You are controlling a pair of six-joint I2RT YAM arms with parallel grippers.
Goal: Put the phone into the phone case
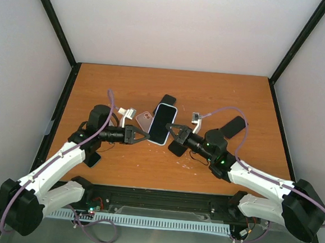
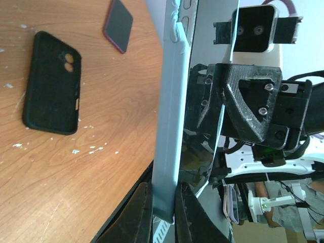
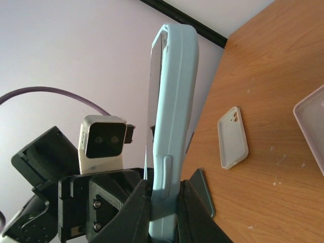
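Observation:
I will carry the case outward, to my right gripper's right in the top view, and down, then release the case's edge, because the tabletop below my right gripper that way is clear.
A light blue phone case (image 1: 162, 124) with a dark-screened phone in it is held roughly flat above the table's middle, between both grippers. My left gripper (image 1: 143, 136) is shut on one long edge of the case (image 2: 171, 126); its fingers (image 2: 142, 212) press both faces. My right gripper (image 1: 173, 131) is shut on the opposite edge of the case (image 3: 171, 116), at the side button. The phone's edge (image 3: 156, 66) shows along the case's rim in the right wrist view.
A pink case (image 1: 145, 120) and a black item (image 1: 165, 100) lie behind the held case. A black case (image 1: 233, 126) lies at right and a dark phone (image 1: 93, 160) by the left arm. A white case (image 3: 233, 137) and a dark phone (image 3: 204, 197) with a pink rim lie on the table.

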